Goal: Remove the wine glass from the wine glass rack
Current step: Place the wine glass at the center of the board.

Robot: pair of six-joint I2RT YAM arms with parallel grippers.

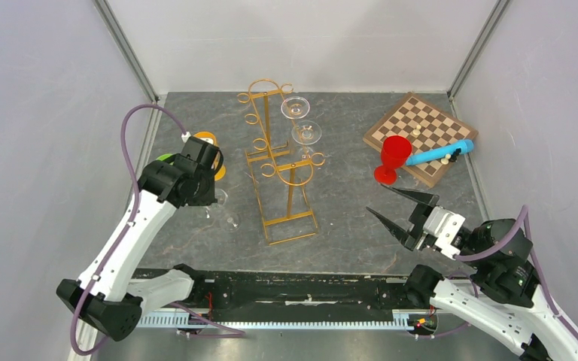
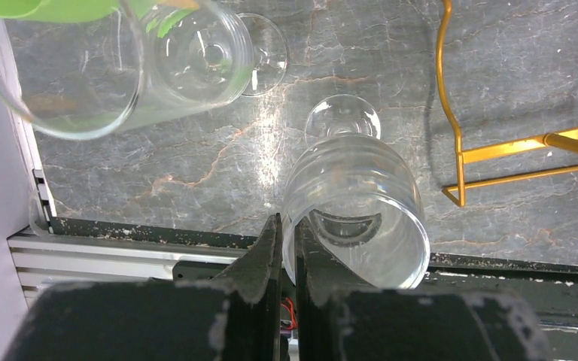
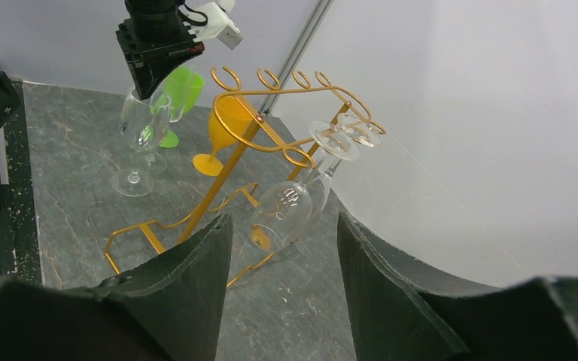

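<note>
The clear wine glass in my left gripper is upright with its foot over bare table (image 1: 229, 222) (image 2: 343, 118). Next I should lower my left gripper beside the rack and let go of the glass's rim.
The gold wire wine glass rack (image 1: 282, 162) stands mid-table and also shows in the right wrist view (image 3: 256, 128). Two clear wine glasses (image 1: 306, 133) hang upside down from its right rail; they show in the right wrist view (image 3: 290, 210) too. My left gripper (image 2: 287, 226) is shut on the rim of a third clear wine glass (image 2: 354, 203), upright to the left of the rack (image 1: 226, 216). Its foot is at table level; I cannot tell if it touches. My right gripper (image 1: 376, 198) is open and empty, right of the rack and facing it.
A second clear glass (image 2: 196, 53), a green glass (image 3: 181, 90) and an orange glass (image 3: 226, 120) stand close behind the held glass. A chessboard (image 1: 421, 135), a red goblet (image 1: 393, 156) and a blue tube (image 1: 440, 153) sit at the back right.
</note>
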